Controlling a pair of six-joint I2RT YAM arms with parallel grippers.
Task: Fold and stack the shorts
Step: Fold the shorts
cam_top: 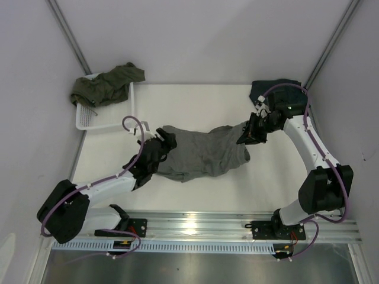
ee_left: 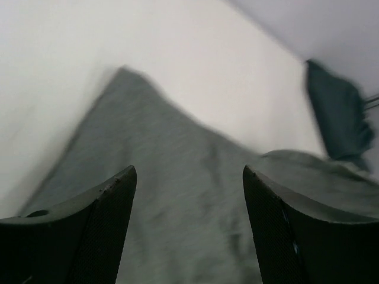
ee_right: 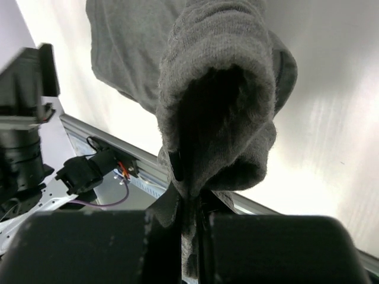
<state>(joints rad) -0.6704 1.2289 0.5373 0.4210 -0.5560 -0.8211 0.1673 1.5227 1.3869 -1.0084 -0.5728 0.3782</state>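
Observation:
The opposite end of the shorts lies spread, so the robot's right gripper needs to carry the shorts' edge to the left in the top view, down onto that end, and let go.
Light grey shorts [cam_top: 204, 152] lie spread and rumpled across the middle of the table. My right gripper [cam_top: 247, 135] is shut on their right edge, the grey cloth [ee_right: 219, 89] bunched and pinched between its jaws. At the shorts' left edge my left gripper [cam_top: 163, 144] stands open, its fingers [ee_left: 106, 219] wide apart just above the grey cloth [ee_left: 189, 195] and holding nothing. Dark navy shorts [cam_top: 278, 90] lie at the back right, behind the right arm. Olive green shorts [cam_top: 106, 84] are draped over the white basket [cam_top: 100, 121] at the back left.
The white mesh basket stands at the table's back left corner, close to the left wall. A metal rail [cam_top: 201, 228] with both arm bases runs along the near edge. Grey walls close in on both sides.

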